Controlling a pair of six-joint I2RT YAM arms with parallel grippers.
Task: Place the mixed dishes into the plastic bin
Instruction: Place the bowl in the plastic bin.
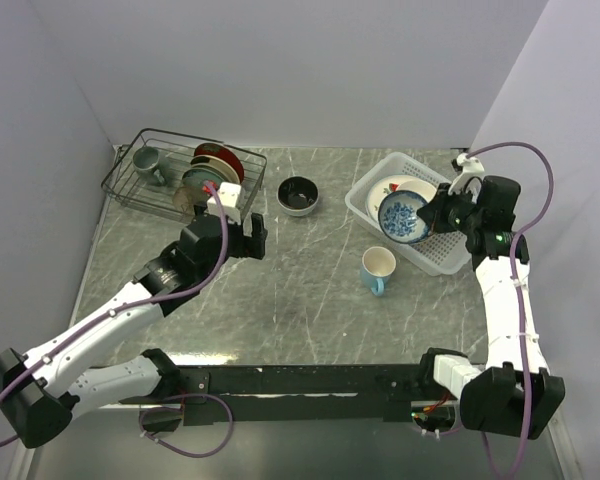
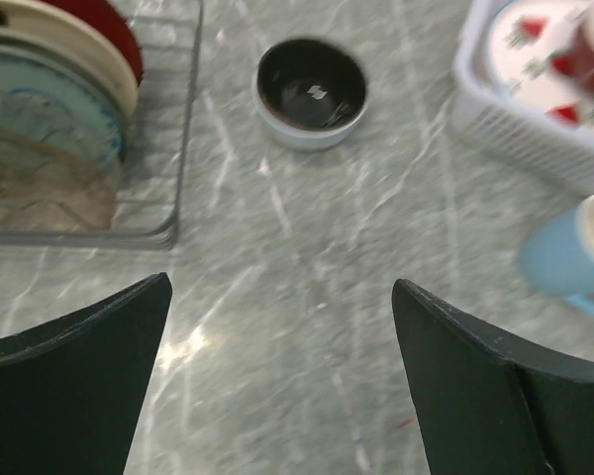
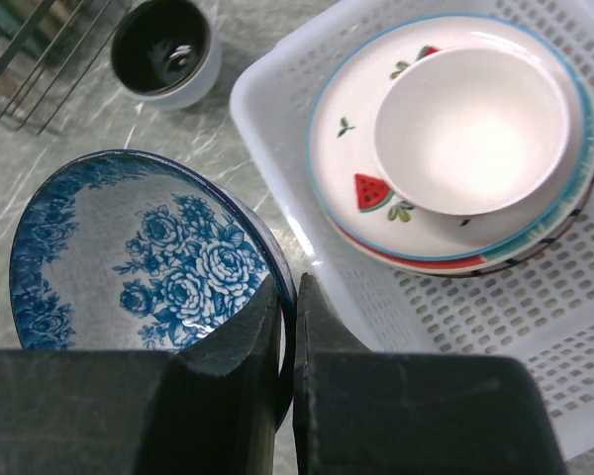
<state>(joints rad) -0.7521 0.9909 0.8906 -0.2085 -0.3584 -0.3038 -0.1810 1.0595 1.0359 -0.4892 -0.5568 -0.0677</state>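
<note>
The white bowl sits empty below and outward of my right gripper. My gripper will move outward, then down, to release the blue-patterned bowl (image 3: 139, 247) inside the white bowl.
My right gripper (image 3: 289, 297) is shut on the rim of the blue-patterned bowl (image 3: 139, 247) and holds it tilted over the left edge of the white plastic bin (image 1: 435, 255); the bowl also shows in the top view (image 1: 405, 217). In the bin lies a stack of plates, the top one with red fruit marks (image 3: 366, 188), with a white bowl (image 3: 470, 129) on it. A light blue mug (image 1: 377, 270) stands on the table just left of the bin. A cream-and-dark bowl (image 1: 299, 195) sits mid-table. My left gripper (image 2: 282, 297) is open and empty above the table, near that bowl (image 2: 311, 92).
A black wire rack (image 1: 150, 190) at the back left holds upright teal, tan and dark red plates (image 1: 212, 175) and a grey-green mug (image 1: 146, 160). Grey walls close the table at the back and both sides.
</note>
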